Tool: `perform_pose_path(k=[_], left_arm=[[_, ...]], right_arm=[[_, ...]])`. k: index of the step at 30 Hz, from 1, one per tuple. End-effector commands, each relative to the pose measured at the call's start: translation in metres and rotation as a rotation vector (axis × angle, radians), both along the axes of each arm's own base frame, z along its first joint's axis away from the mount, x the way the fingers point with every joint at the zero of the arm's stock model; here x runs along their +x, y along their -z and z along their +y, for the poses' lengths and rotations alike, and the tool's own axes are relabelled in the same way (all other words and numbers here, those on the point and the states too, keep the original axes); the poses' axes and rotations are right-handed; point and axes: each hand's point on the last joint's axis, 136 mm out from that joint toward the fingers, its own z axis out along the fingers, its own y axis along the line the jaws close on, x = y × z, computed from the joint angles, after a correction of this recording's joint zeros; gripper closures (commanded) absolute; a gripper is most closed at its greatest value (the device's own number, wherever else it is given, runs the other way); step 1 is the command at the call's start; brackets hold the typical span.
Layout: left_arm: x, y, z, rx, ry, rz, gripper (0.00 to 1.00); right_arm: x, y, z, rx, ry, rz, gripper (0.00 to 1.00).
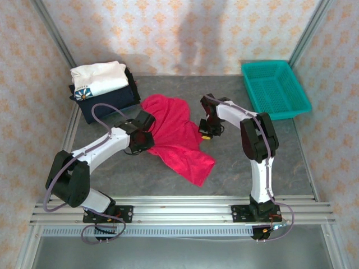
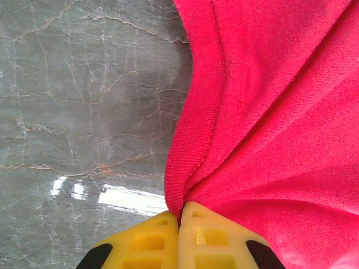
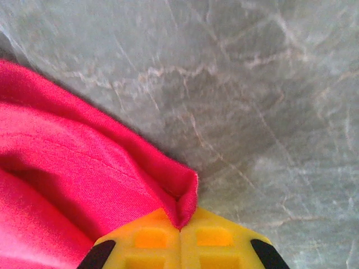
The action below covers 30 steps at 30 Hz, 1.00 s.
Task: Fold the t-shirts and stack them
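Note:
The left gripper should pull the ribbed hem point(image 2: 188, 162) outward next and release the hem on the tabletop, since the table outward of it, by the navy t-shirt, is empty.
A bright red t-shirt point(image 1: 176, 134) lies crumpled on the grey table between my two arms. My left gripper point(image 1: 147, 134) is at its left edge and is shut on a ribbed hem point(image 2: 188, 162) of the red t-shirt, pinched between the yellow fingertips point(image 2: 151, 241). At the shirt's right edge, my right gripper point(image 1: 205, 133) is shut on a folded bit of the red cloth point(image 3: 185, 196). At the back left, a white t-shirt with a blue emblem point(image 1: 98, 77) lies folded on a dark navy t-shirt point(image 1: 109, 103).
A teal mesh basket point(image 1: 275, 88) stands at the back right corner. The marbled grey tabletop point(image 1: 252, 185) runs to a metal rail point(image 1: 179, 210) at the near edge. Patterned walls close in the back and sides.

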Motion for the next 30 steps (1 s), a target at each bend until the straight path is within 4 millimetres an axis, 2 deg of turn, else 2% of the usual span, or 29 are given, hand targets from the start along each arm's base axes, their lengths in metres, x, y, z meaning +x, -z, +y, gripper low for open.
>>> perform_pose_path(k=[1,5,11,15,18,25,30], left_arm=[[0.006,-0.002,0.004,0.023,0.068,-0.001,1.0],[0.016,-0.007,0.007,0.067,0.134,0.008,1.0],[0.042,-0.018,0.023,0.157,0.213,-0.011,1.0],[0.069,-0.026,0.038,0.242,0.269,-0.014,1.0],[0.093,-0.028,0.036,0.286,0.346,-0.001,1.0],[0.155,-0.022,0.04,0.448,0.433,0.051,1.0],[0.181,-0.026,0.046,0.52,0.428,0.052,1.0]], right_arm=[[0.033,-0.008,-0.026,-0.031,0.093,-0.152,1.0],[0.027,-0.022,-0.047,-0.045,0.129,-0.172,1.0],[0.004,-0.038,-0.099,-0.118,0.233,-0.197,1.0],[-0.014,-0.042,-0.141,-0.156,0.328,-0.193,1.0],[-0.024,-0.045,-0.163,-0.173,0.37,-0.19,1.0],[-0.041,-0.049,-0.204,-0.243,0.445,-0.186,1.0],[-0.054,-0.055,-0.229,-0.296,0.489,-0.195,1.0]])
